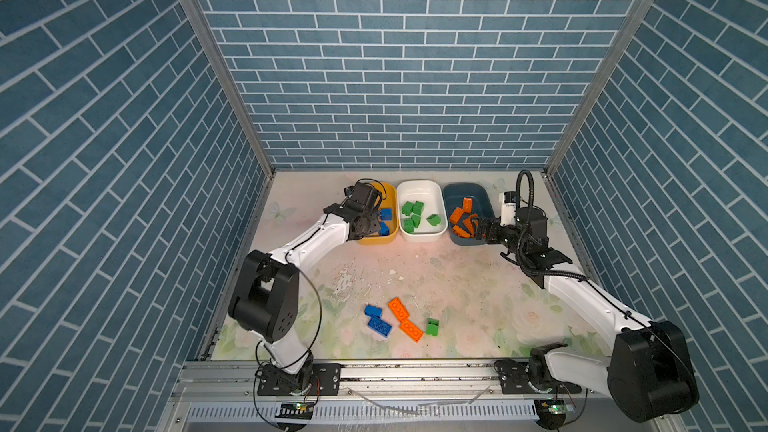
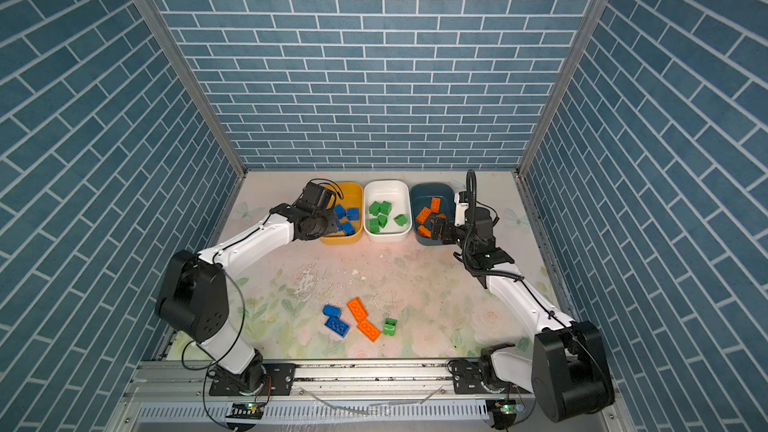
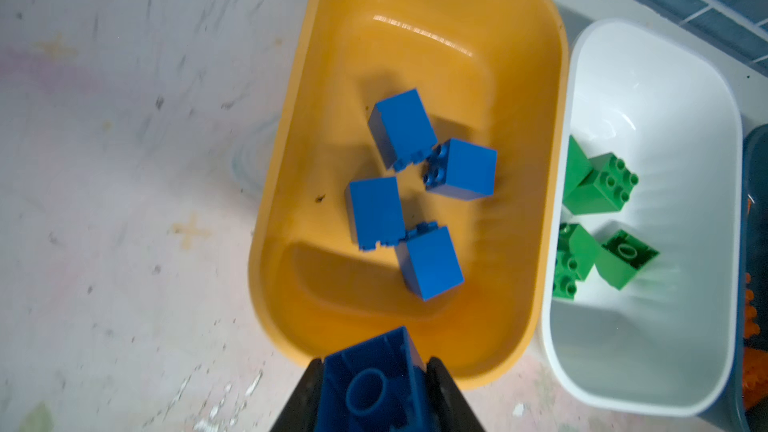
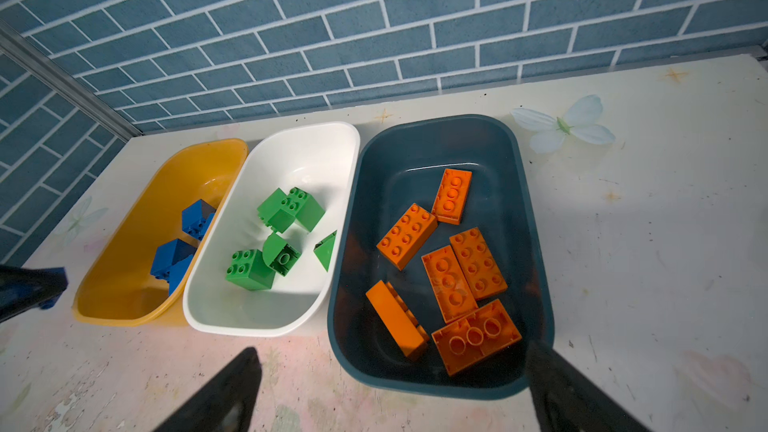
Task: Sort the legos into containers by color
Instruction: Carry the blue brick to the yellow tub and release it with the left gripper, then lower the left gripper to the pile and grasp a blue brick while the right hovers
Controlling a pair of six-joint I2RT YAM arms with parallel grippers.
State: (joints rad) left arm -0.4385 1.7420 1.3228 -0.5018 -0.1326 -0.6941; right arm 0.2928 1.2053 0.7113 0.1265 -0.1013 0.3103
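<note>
The yellow container's clear far part is farther outward, so my left gripper will next carry the blue lego outward past the matching legos and let go of it there.
My left gripper is shut on a blue lego, hollow underside up, at the near rim of the yellow container, which holds several blue legos. The white container holds several green legos. My right gripper is open and empty over the near end of the dark teal container, where several orange legos lie. Near the table's front lie two loose blue legos, two orange ones and a green one.
The three containers stand side by side at the back of the floral table, close to the blue brick-pattern walls. An aluminium rail carrying both arm bases runs along the front edge.
</note>
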